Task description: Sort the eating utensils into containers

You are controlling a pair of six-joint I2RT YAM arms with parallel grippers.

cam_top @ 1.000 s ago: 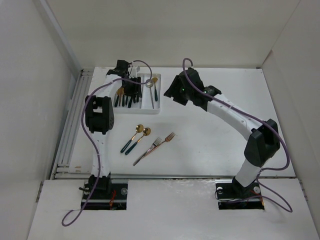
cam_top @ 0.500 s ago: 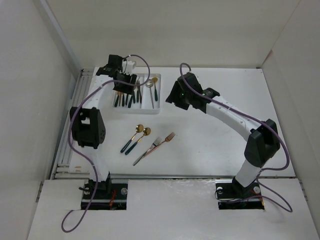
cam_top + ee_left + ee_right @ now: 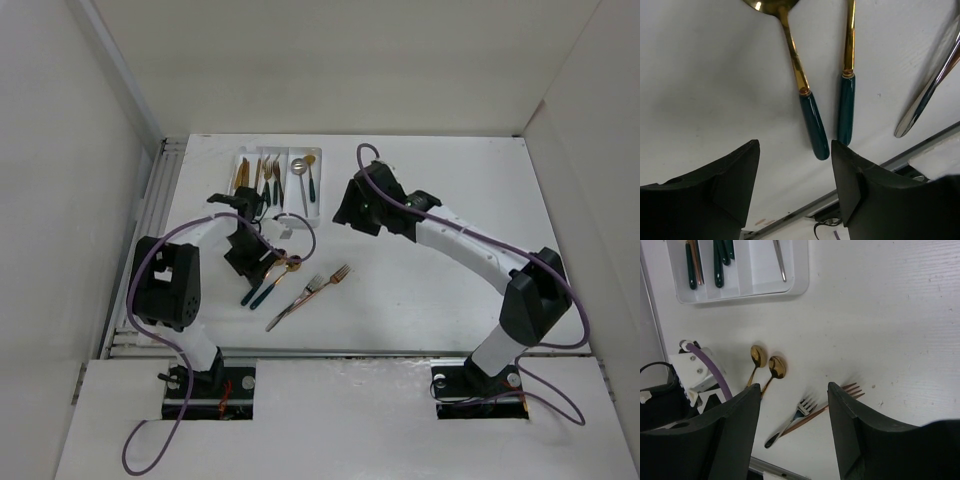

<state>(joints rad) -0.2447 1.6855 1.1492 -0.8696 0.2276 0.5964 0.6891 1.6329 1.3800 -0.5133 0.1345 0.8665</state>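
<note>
I need to lower my left gripper next and shift it over the dark green handle farther from the forks (image 3: 252, 293) (image 3: 812, 117), toward its gold neck, because that handle is nearer to one finger.
Two gold spoons with dark green handles (image 3: 268, 277) lie side by side on the table, seen close in the left wrist view (image 3: 812, 122). My left gripper (image 3: 249, 260) hovers just above their handle ends, open and empty (image 3: 795, 150). A silver fork (image 3: 305, 293) and a copper fork (image 3: 335, 275) lie crossed to the right of the spoons. The white tray (image 3: 283, 150) at the back holds several utensils in its three compartments. My right gripper (image 3: 350, 208) hangs open and empty to the right of the tray, and it looks down on both forks (image 3: 805, 410).
A metal rail (image 3: 140, 250) runs along the table's left edge and another along the near edge (image 3: 400, 352). White walls enclose the table on three sides. A purple cable (image 3: 295, 228) loops from the left wrist over the tray's near end.
My left arm has pulled back from the tray to the two spoons, and its gripper has opened. The tray's utensils are now uncovered. The right arm shifted only slightly.
</note>
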